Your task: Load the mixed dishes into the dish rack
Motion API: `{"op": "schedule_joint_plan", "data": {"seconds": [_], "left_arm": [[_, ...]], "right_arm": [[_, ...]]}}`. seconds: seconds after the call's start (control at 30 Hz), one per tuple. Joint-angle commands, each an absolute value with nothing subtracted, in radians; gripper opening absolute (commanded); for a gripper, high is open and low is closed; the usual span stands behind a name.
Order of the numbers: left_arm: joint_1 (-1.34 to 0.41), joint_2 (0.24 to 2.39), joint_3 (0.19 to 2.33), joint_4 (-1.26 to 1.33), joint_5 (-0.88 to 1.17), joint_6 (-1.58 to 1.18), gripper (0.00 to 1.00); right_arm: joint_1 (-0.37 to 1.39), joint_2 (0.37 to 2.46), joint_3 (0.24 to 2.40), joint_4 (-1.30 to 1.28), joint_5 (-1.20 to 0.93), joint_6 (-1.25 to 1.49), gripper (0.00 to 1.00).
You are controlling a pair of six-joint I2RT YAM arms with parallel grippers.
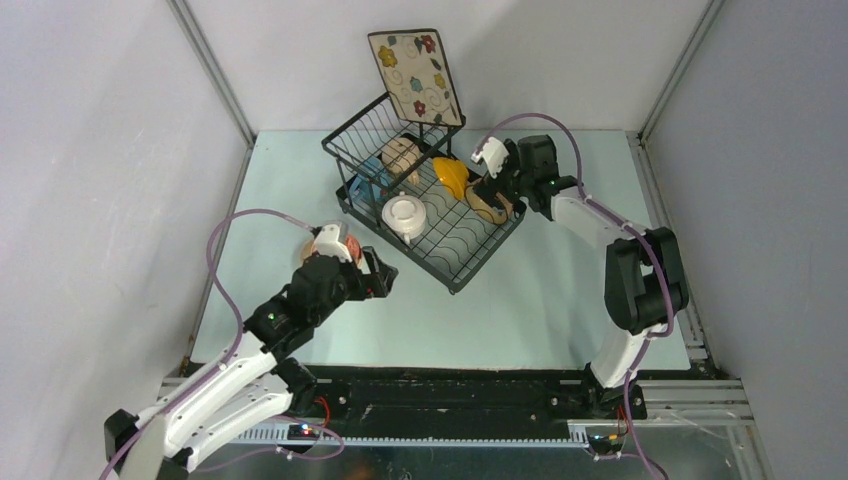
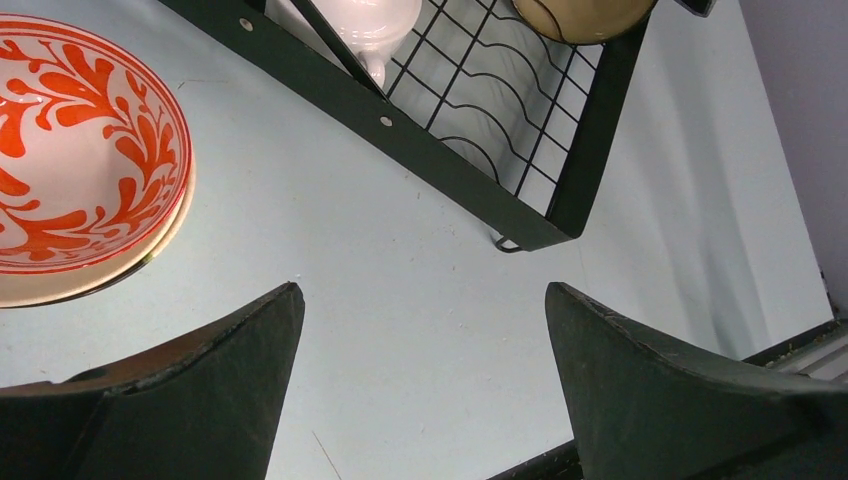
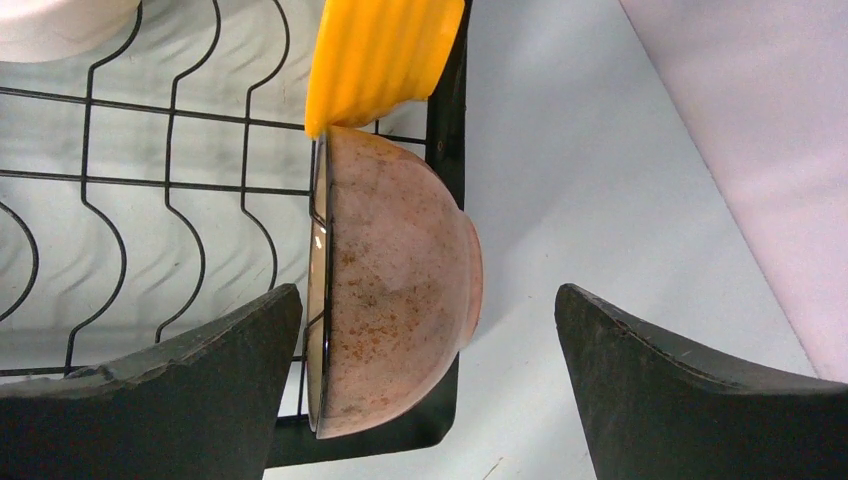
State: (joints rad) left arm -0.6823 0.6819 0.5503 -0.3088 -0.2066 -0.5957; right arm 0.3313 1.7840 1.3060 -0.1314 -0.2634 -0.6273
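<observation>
I will next swing my left gripper to the left in the top view and turn it to have a finger on each side of the red-patterned bowl's near rim, since only tabletop is between its fingers.
The black wire dish rack (image 1: 455, 250) holds the square floral plate (image 1: 415, 75) upright in its basket, with a beige mug (image 1: 402, 155) and a blue mug (image 1: 362, 187) below it. An orange-yellow bowl (image 1: 450, 175) and a white two-handled bowl (image 1: 405, 215) sit on the tray. A tan bowl (image 3: 400, 290) stands on edge at the rack's right rim. My right gripper (image 3: 428, 300) is open astride it, with a gap to the right finger. The red-patterned bowl (image 2: 80, 150) rests on a cream plate (image 2: 60, 290) on the table. My left gripper (image 2: 425, 300) hangs open beside it, holding nothing.
The rack's near corner (image 2: 560, 225) lies just ahead of the left fingers. Grey walls close in on both sides and behind. The black base rail (image 1: 450, 395) runs along the table's near edge.
</observation>
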Motion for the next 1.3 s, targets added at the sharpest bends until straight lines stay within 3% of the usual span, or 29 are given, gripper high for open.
{"op": "schedule_joint_plan", "data": {"seconds": [0.0, 0.3, 0.67, 0.9, 1.13, 1.27], "left_arm": [[-0.673, 0.666, 0.595, -0.277, -0.240, -0.619, 0.97], [-0.509, 0.652, 0.551, -0.266, -0.281, -0.727, 1.00], [-0.191, 0.777, 0.504, -0.263, -0.223, -0.915, 0.99], [-0.173, 0.803, 0.514, -0.361, -0.381, -0.993, 0.91], [-0.171, 0.884, 0.494, -0.338, -0.411, -1.059, 0.89], [-0.170, 0.947, 0.501, -0.319, -0.418, -1.068, 0.82]], "right_arm": [[0.322, 1.721, 1.344, -0.102, -0.259, -0.579, 1.00], [0.330, 1.552, 1.277, -0.062, -0.395, -0.384, 1.00], [0.390, 1.310, 1.036, 0.103, -0.207, 0.084, 0.99], [0.434, 1.201, 0.883, 0.119, -0.075, 0.129, 1.00], [0.460, 1.107, 0.742, 0.186, -0.061, 0.086, 1.00], [0.461, 1.094, 0.711, 0.209, -0.029, 0.089, 1.00]]}}
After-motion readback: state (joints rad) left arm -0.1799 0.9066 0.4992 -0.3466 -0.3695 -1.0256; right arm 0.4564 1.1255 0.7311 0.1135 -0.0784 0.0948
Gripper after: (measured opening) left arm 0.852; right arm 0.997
